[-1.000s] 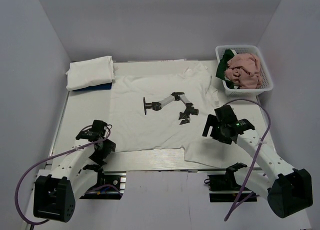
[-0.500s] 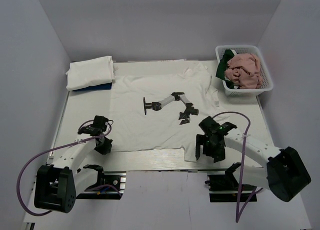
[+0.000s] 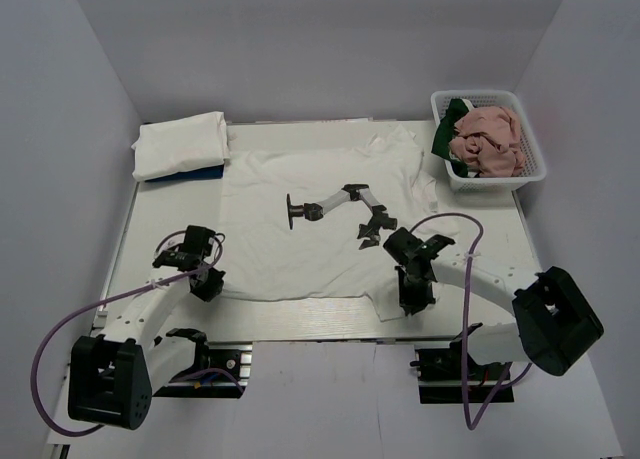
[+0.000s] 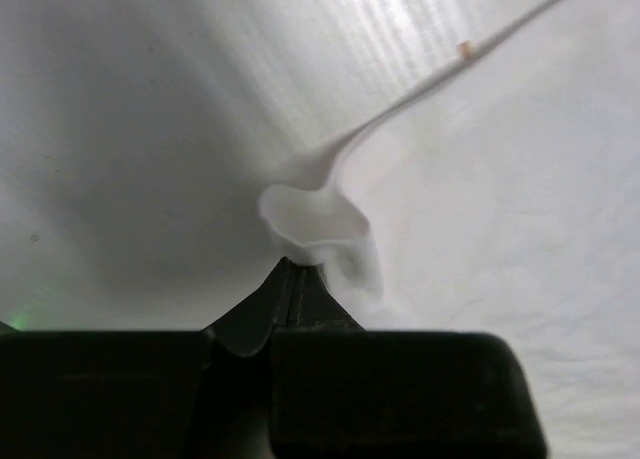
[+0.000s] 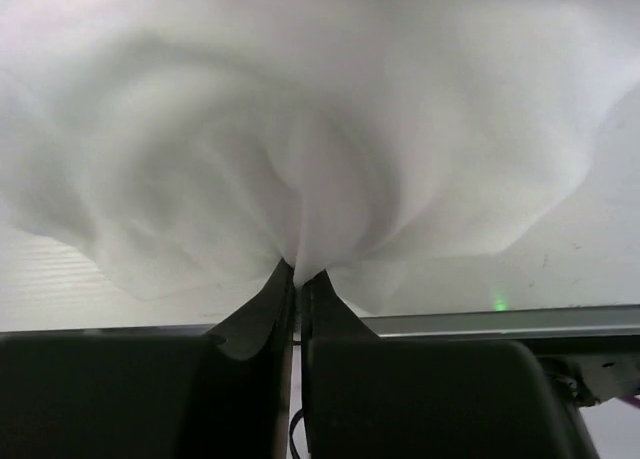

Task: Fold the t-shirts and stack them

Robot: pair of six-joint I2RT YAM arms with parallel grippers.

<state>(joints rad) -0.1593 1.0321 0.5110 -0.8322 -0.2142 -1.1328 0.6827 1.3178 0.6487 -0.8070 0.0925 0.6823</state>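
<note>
The t-shirt's body lies flat, so my left gripper should next lift the hem corner it holds outward over the t-shirt's side and release it.
A white t-shirt with a dark robot-arm print (image 3: 300, 234) lies spread flat on the table. My left gripper (image 3: 206, 285) is shut on its near left hem corner, and a small loop of white cloth (image 4: 315, 229) bunches at the closed tips. My right gripper (image 3: 412, 297) is shut on the near right sleeve, with white cloth (image 5: 300, 179) gathered into folds above the closed jaws. A folded white t-shirt (image 3: 180, 144) sits at the far left corner. A pink shirt (image 3: 490, 139) and a dark green shirt (image 3: 447, 129) lie crumpled in the basket.
The white mesh basket (image 3: 530, 174) stands at the far right. A blue edge (image 3: 185, 174) shows under the folded white shirt. The table's metal front rail (image 3: 300, 324) runs just before both grippers. Grey walls close in the left, right and back.
The left gripper closed on the left hem corner. The right arm swung down and left to the shirt's near right corner, and its jaws shut on the cloth.
</note>
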